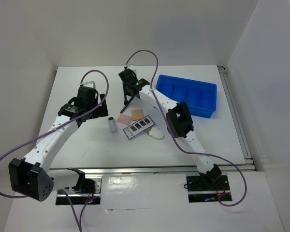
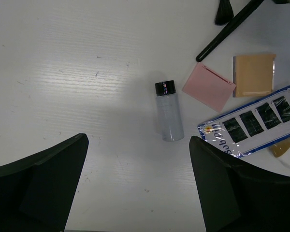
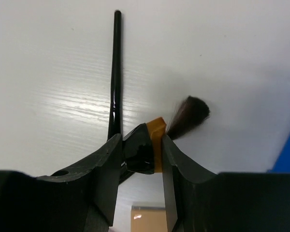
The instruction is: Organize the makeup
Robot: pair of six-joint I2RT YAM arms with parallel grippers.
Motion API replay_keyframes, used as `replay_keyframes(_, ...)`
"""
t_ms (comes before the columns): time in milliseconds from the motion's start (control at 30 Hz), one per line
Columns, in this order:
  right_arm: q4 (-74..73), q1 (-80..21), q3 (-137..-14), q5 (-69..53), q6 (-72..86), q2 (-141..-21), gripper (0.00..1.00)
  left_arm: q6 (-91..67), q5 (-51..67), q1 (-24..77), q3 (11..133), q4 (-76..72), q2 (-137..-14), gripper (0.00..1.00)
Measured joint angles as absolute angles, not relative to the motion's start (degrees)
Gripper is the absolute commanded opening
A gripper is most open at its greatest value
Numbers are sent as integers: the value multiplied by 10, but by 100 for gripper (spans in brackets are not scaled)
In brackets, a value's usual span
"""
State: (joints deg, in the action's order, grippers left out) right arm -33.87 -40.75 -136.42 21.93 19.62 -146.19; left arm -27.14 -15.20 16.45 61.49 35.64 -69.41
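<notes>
The fingers of my right gripper draw back over the tan pad, away from the thin black brush, and release the makeup brush next.
My right gripper is shut on a makeup brush, its jaws also pressed on a separate small black-and-orange object, brown bristles sticking out past them. A second thin black brush lies on the table just beyond. From above, the right gripper is at the table's far middle. My left gripper hangs open over bare table just short of the clear vial. Right of the vial lie a pink pad, a tan pad and a blue-edged card of black hairpins. A white sponge lies beside the card.
The blue compartmented tray stands at the back right, close to the right arm's elbow. White walls close in the table on the left, back and right. The arm bases sit along the near edge.
</notes>
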Motion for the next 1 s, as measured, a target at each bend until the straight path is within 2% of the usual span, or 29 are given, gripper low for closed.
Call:
replay_keyframes(367, -315, -408, -1269, 211, 199, -1308, 40, -271, -151, 164, 615, 356, -694, 100)
replay_keyframes(633, -321, -407, -1112, 139, 203, -1256, 38, -271, -150, 164, 615, 356, -694, 100)
replay_keyframes(700, -329, -407, -1086, 118, 208, -1255, 46, -272, -150, 165, 615, 356, -694, 100)
replay_keyframes(733, -331, -407, -1074, 111, 210, -1254, 57, -272, -149, 166, 615, 356, -694, 100)
replay_keyframes(800, -338, -407, -1057, 100, 214, -1254, 65, -272, -147, 168, 615, 356, -694, 100)
replay_keyframes(867, -346, -407, -1050, 92, 222, -1254, 77, -272, -146, 170, 615, 356, -695, 100)
replay_keyframes(1000, -352, -407, -1059, 88, 227, -1254, 79, -272, -144, 171, 615, 356, -699, 100)
